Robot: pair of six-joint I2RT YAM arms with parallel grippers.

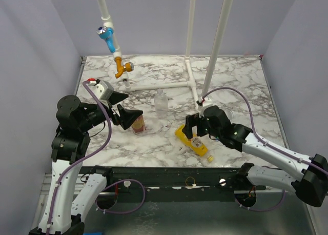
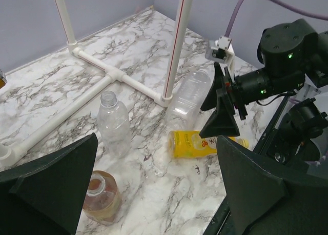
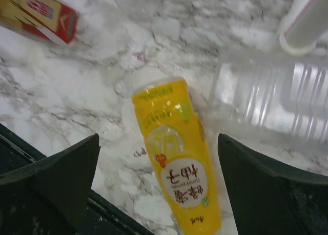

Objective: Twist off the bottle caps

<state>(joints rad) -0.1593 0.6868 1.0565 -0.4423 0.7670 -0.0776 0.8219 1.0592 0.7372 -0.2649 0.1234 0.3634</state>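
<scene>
Next I should move my right gripper down and back with its spread fingers astride the yellow-orange bottle's body, since the yellow-orange bottle's white label [image 1: 196, 141] [image 3: 182, 180] lies below and a little back.
The yellow-orange bottle [image 1: 193, 142] lies on its side with its yellow cap [image 1: 209, 158] on, pointing to the near edge. My right gripper [image 1: 195, 131] is open and hovers just above it; in the right wrist view the bottle [image 3: 179, 168] lies between the spread fingers [image 3: 61, 173]. The brown bottle [image 1: 138, 124] stands upright, and its mouth is open in the left wrist view [image 2: 101, 196]. My left gripper [image 1: 134, 104] is open above it. The slim clear bottle [image 2: 114, 123] stands uncapped. The wider clear bottle [image 2: 190, 95] lies on its side by a pipe. No loose caps show.
A white pipe frame [image 1: 169, 83] runs across the back of the marble table [image 1: 241, 81], with two uprights [image 1: 218, 40]. A tap with a blue handle [image 1: 106, 33] and an orange valve [image 1: 123, 68] hangs at the back left. The dark front rail [image 1: 169, 173] borders the near edge.
</scene>
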